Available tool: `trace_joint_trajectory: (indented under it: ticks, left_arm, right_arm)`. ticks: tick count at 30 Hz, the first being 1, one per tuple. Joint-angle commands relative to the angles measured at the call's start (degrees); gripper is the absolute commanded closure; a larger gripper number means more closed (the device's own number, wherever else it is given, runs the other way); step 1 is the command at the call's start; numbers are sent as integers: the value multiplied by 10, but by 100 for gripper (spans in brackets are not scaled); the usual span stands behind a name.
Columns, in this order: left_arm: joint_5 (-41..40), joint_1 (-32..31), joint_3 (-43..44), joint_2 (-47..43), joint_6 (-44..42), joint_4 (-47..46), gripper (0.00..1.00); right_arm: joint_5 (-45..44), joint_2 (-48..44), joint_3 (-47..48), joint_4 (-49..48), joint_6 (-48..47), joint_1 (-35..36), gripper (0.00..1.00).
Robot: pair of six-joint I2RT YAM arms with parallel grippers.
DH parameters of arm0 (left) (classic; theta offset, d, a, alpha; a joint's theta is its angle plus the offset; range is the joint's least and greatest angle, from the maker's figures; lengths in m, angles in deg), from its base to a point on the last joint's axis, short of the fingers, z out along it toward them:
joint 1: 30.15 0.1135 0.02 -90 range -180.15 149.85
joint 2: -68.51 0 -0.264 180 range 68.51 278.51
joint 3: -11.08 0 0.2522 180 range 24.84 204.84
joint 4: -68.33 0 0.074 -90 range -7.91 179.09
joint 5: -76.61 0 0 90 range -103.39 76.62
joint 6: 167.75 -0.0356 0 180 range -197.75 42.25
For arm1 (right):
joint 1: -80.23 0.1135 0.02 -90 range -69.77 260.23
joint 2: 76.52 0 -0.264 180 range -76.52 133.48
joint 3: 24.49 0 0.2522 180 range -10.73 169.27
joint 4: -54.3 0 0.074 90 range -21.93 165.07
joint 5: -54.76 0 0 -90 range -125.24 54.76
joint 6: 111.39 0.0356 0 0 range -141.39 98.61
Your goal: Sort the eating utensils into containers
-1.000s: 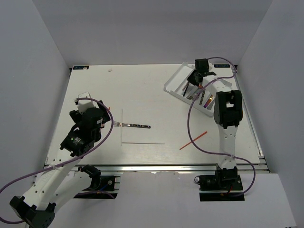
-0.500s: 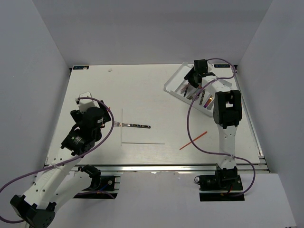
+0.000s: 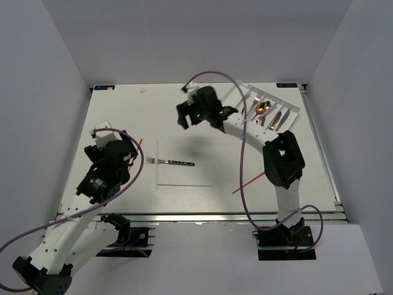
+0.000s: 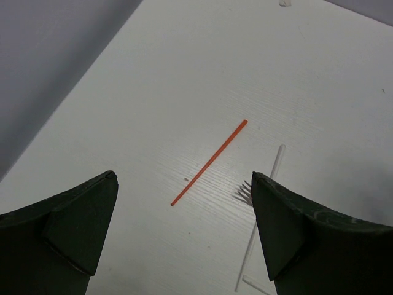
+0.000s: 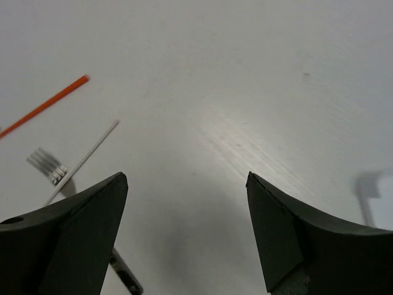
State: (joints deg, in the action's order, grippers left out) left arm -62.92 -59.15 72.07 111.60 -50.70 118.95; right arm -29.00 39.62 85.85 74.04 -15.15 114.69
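Observation:
The fork's dark handle lies below and back toward the robot's base, so the right gripper will pull back, turn and go down onto it next, clear of the crossing pale chopstick.
A dark-handled fork lies mid-table, and its tines show in the left wrist view. Two pale chopsticks lie by it: one crosses the tines, the other lies level below. A red chopstick rests beside my left gripper, which is open and empty above the table. Another red chopstick lies to the right. My right gripper hovers open and empty above and behind the fork. The white tray of containers holds several utensils.
The right arm stretches leftward across the back of the table from its base at the near right. White walls close in the table on three sides. A small white speck lies near the back edge.
My right gripper opened over the tray and swung left to the middle of the table, uncovering the tray. The left arm barely shifted.

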Motion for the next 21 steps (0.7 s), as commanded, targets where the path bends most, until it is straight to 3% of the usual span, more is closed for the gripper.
trace_joint_trajectory:
  ticks: [1,10,21]
  left_arm:
    - [-57,7,7,-28,20,16,2]
    - [-112,12,6,-81,43,32,2]
    - [-67,12,2,-65,24,18,2]
  right_arm:
    - [-9,3,-24,42,-183,78,17]
    - [2,45,-33,114,-282,180,35]
    - [11,103,0,161,-304,192,38]
